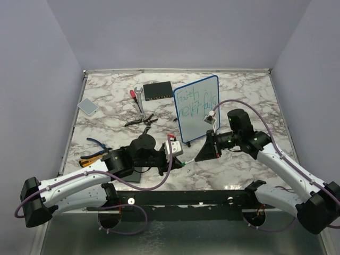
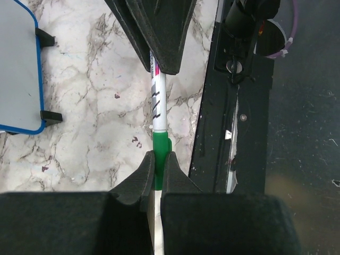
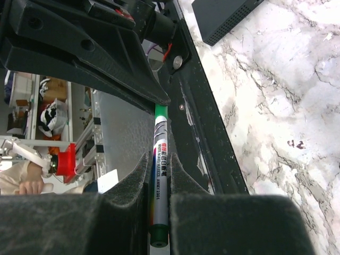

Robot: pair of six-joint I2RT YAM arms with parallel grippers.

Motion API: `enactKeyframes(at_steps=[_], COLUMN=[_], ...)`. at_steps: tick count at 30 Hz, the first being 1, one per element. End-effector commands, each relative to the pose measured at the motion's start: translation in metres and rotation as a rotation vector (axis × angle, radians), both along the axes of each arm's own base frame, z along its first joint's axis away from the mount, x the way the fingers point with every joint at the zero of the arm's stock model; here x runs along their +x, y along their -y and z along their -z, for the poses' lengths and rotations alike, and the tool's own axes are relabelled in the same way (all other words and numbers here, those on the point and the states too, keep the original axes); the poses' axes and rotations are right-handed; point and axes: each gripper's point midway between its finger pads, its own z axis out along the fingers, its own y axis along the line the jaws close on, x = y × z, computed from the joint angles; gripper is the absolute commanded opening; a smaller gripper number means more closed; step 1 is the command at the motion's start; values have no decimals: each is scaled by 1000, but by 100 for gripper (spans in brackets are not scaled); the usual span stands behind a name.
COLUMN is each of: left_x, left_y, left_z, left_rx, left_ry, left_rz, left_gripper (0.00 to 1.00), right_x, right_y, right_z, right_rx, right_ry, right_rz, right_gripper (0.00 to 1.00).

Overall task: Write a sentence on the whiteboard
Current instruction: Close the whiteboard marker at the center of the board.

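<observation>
Next, my right gripper lowers the marker [image 2: 158, 101] onto the bare tabletop before the whiteboard and releases it, as both lines of the sentence stand written.
The whiteboard [image 1: 196, 109] stands upright mid-table in its blue frame, with the sentence [image 1: 195, 103] in green marker across its face in two lines. Its lower edge and black feet show in the left wrist view [image 2: 18, 69]. In front of it, low over the table's near part, a green marker [image 2: 158, 101] spans between both grippers. My left gripper [image 2: 159, 156] is shut on the marker's green cap [image 2: 161, 142]. My right gripper [image 3: 158, 159] is shut on the white printed barrel [image 3: 161, 154]. The two grippers [image 1: 178, 161] [image 1: 198, 157] face each other tip to tip.
A black box [image 1: 158, 91] sits behind the board's left side. A red-handled screwdriver, a metal wrench [image 1: 136, 99], dark pliers [image 1: 141, 121] and blue-handled pliers [image 1: 98, 143] lie left of centre. A grey pad [image 1: 87, 105] is at far left. The black base rail [image 1: 180, 199] runs along the near edge.
</observation>
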Motion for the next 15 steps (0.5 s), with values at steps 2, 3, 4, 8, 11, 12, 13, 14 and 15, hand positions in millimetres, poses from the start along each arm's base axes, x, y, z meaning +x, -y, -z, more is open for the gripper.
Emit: enactKeyframes(at_steps=[2, 3, 4, 8, 11, 12, 13, 14, 15], left_x=[12, 12, 13, 17, 17, 18, 18, 19, 20], left_y=[17, 16, 15, 17, 17, 17, 17, 17, 16], left_z=[-49, -48, -48, -59, -60, -61, -62, -63, -63], left_rx=[-183, -186, -188, -236, -248, -252, -256, -262, -264], left_ry=[91, 76, 71, 89, 89, 90, 91, 94, 96], left_rz=[-22, -36, -47, -65, -70, -74, -76, -81, -86], left_gripper=[0, 0, 0, 0, 0, 0, 0, 0, 0], right_x=[-15, -15, -16, -19, -21, -22, -24, -25, -26], right_y=[-10, -11, -12, -15, -18, -18, -19, -20, -21], right_z=[5, 5, 6, 8, 11, 12, 13, 15, 15], right_rx=[15, 15, 17, 21, 13, 10, 8, 7, 8], right_ry=[-37, -39, -39, -46, -51, -53, -56, -61, -64], right_rz=[-67, -70, -75, -88, -96, -100, -104, -108, -111], right_gripper=[1, 1, 1, 1, 1, 1, 1, 1, 1])
